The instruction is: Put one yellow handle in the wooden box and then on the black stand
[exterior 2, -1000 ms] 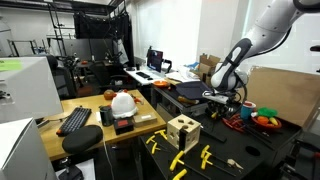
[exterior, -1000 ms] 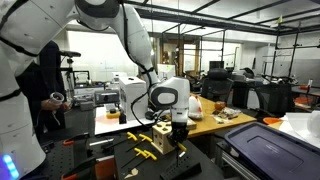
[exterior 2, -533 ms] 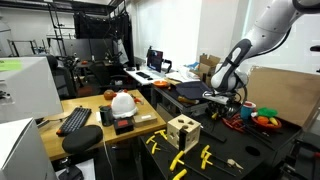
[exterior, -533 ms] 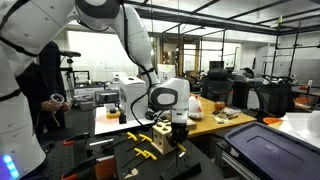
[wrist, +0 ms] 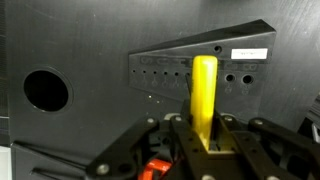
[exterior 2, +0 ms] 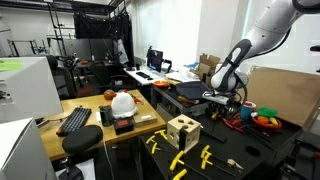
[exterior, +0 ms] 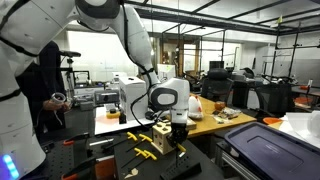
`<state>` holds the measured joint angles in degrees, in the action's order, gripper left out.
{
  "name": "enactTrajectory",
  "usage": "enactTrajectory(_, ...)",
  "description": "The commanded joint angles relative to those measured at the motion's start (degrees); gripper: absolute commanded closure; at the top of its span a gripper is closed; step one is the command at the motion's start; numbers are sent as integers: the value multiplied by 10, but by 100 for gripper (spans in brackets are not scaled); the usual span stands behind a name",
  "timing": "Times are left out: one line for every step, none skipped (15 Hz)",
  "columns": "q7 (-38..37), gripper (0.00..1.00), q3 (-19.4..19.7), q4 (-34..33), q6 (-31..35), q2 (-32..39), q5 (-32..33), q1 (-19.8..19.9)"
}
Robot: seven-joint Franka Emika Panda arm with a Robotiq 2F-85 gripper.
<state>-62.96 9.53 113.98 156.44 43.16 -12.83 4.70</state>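
Note:
The yellow handle's loose end already hangs over the black stand, so my gripper should next move down onto that stand's row of holes and release the handle there.
In the wrist view my gripper (wrist: pixel 205 128) is shut on one yellow handle (wrist: pixel 205 85). The handle points at the black stand (wrist: pixel 165 72), a dark plate with rows of small holes and a white label. In both exterior views the gripper (exterior: pixel 178 128) (exterior 2: pixel 218 100) hangs low over the black tabletop, near the black stand (exterior: pixel 160 139). Other yellow handles (exterior: pixel 144 152) (exterior 2: pixel 178 160) lie loose on the tabletop near the box.
A white helmet (exterior 2: pixel 123 102) and a keyboard (exterior 2: pixel 75 120) sit on the wooden desk behind. A bowl of colourful things (exterior 2: pixel 265 118) stands by a cardboard box (exterior 2: pixel 287 90). A person (exterior: pixel 40 95) stands at the side, and a dark bin (exterior: pixel 265 150) is in front.

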Motion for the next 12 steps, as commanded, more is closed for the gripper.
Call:
enactTrajectory(22,96,-8,5,-8,-12,-18,3)
enactTrajectory(22,96,-8,4,-8,-12,-18,3)
enactTrajectory(22,96,-8,4,-7,-11,-17,2)
enactTrajectory(22,96,-8,4,-7,-10,-17,1)
enactTrajectory(23,96,-8,5,-5,-10,-16,0)
enactTrajectory(23,96,-7,5,-3,-9,-15,-1)
enactTrajectory(25,96,-7,5,-3,-9,-14,-1)
enactTrajectory(29,96,-6,5,-1,-8,-13,-2)
enactTrajectory(31,96,-5,5,0,-7,-12,-3)
enactTrajectory(31,96,-3,5,3,-6,-11,-4)
enactTrajectory(32,96,-3,5,4,-6,-12,-4)
enactTrajectory(33,96,-2,4,5,-5,-12,-4)
